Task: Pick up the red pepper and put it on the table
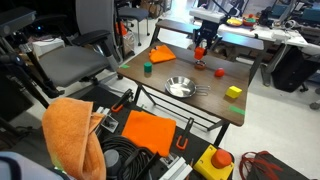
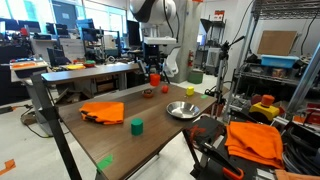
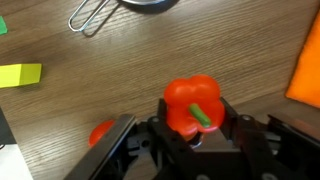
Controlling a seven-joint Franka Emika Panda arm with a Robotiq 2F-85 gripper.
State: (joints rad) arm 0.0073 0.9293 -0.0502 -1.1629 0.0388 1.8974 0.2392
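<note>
I need to move my gripper toward the metal bowl next and lower it to let go of the pepper on the bare wood beside the bowl (image 1: 187,74), because that spot is empty.
The red pepper (image 3: 190,104) with a green stem sits between my gripper's fingers (image 3: 192,128) in the wrist view, and the fingers are shut on it. In both exterior views the gripper (image 1: 200,40) (image 2: 155,66) holds the pepper (image 1: 199,50) (image 2: 154,78) just above the far part of the wooden table (image 1: 205,100) (image 2: 150,135). The pepper's underside is hidden by the fingers.
On the table are a metal bowl (image 1: 180,87) (image 2: 182,109), an orange cloth (image 1: 163,54) (image 2: 102,111), a green cup (image 1: 146,69) (image 2: 136,125), a yellow block (image 1: 234,92) (image 3: 20,75) and a small red object (image 1: 219,71) (image 3: 100,132).
</note>
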